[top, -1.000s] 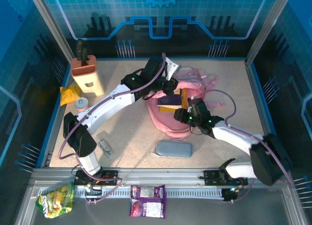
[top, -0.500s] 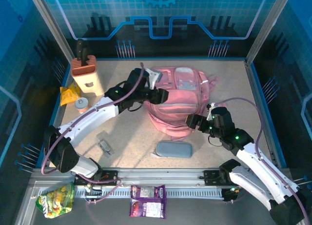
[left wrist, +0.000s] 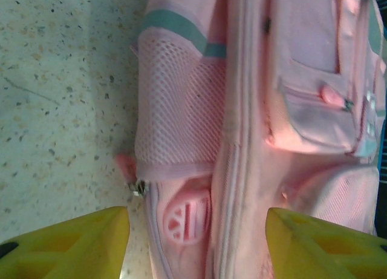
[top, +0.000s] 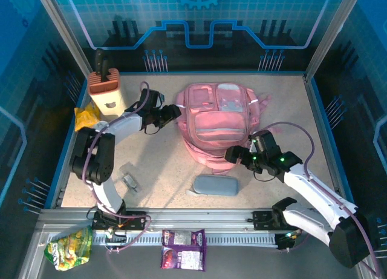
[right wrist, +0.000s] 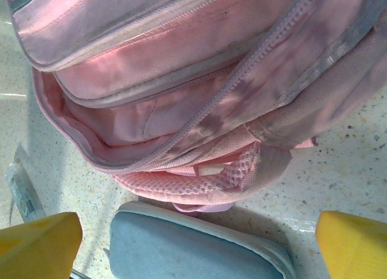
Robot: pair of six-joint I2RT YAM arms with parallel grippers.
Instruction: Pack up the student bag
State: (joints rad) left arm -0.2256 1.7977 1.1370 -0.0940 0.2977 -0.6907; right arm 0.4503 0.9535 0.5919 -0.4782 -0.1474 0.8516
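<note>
Next, my left gripper lowers, fingers spread, onto the white mesh side pocket (top: 181, 117) (left wrist: 174, 112) beside the pocket's green band, since that mesh lies below my gripper.
The student bag (top: 217, 118), a pink backpack with pale trim, lies front up in the middle of the table. Its near end gapes and shows pink lining (right wrist: 121, 128). My left gripper (top: 175, 112) is open at the bag's left side. The mesh side pocket (left wrist: 175, 109) and a zip pull (left wrist: 139, 187) lie just ahead of its spread yellow fingers (left wrist: 66, 242). My right gripper (top: 232, 154) is open at the bag's near right corner, with nothing between its fingers (right wrist: 354, 242). It hangs over the gap between the student bag (right wrist: 199, 79) and a grey pencil case (right wrist: 187, 249).
The grey pencil case (top: 216, 184) lies just in front of the bag. A knife block (top: 107, 91) and a yellow packet (top: 86, 117) stand at the far left. A small grey object (top: 129, 181) lies near the left arm's base. Snack packets (top: 183, 250) rest on the near rail.
The bag was held up open with a dark book showing; now it lies flat, front up. Both grippers have opened and let go. The left arm drew back to the left.
</note>
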